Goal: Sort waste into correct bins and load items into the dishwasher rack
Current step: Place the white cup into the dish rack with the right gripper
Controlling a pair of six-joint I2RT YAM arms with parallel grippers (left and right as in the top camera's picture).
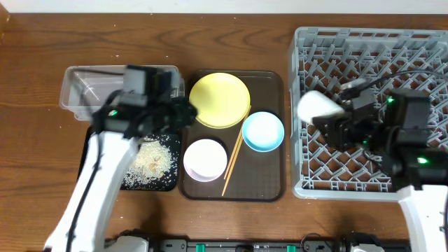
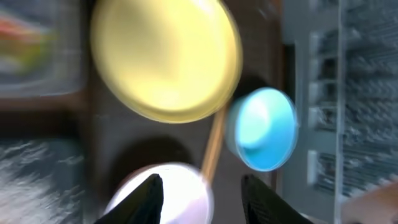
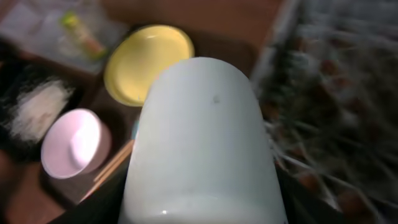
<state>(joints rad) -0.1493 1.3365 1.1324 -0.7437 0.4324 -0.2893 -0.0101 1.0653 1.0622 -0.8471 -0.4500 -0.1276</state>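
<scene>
The right gripper will next move the cup [image 1: 318, 106] back, lower it between the rack's wires and let it go, because the rack's empty near rows are below, toward the robot's base.
My right gripper [image 1: 329, 119] is shut on the white cup [image 1: 318, 106], held on its side over the left edge of the grey dishwasher rack [image 1: 371, 42]; the cup fills the right wrist view [image 3: 202, 143]. My left gripper [image 1: 185, 110] is open and empty above the brown tray's left side, fingers [image 2: 202, 199] over the white bowl [image 2: 165, 193]. The yellow plate [image 1: 220, 99], blue bowl [image 1: 263, 131], white bowl [image 1: 204, 159] and chopsticks [image 1: 233, 162] lie on the brown tray. Rice [image 1: 150, 164] lies in the black tray [image 1: 171, 183]. The wrapper [image 3: 84, 37] lies in the clear tub [image 1: 77, 87].
The dark brown serving tray [image 1: 276, 189] sits between the bins and the rack. My left arm crosses over the black tray and the clear tub's right part. Cables lie over the rack's right side.
</scene>
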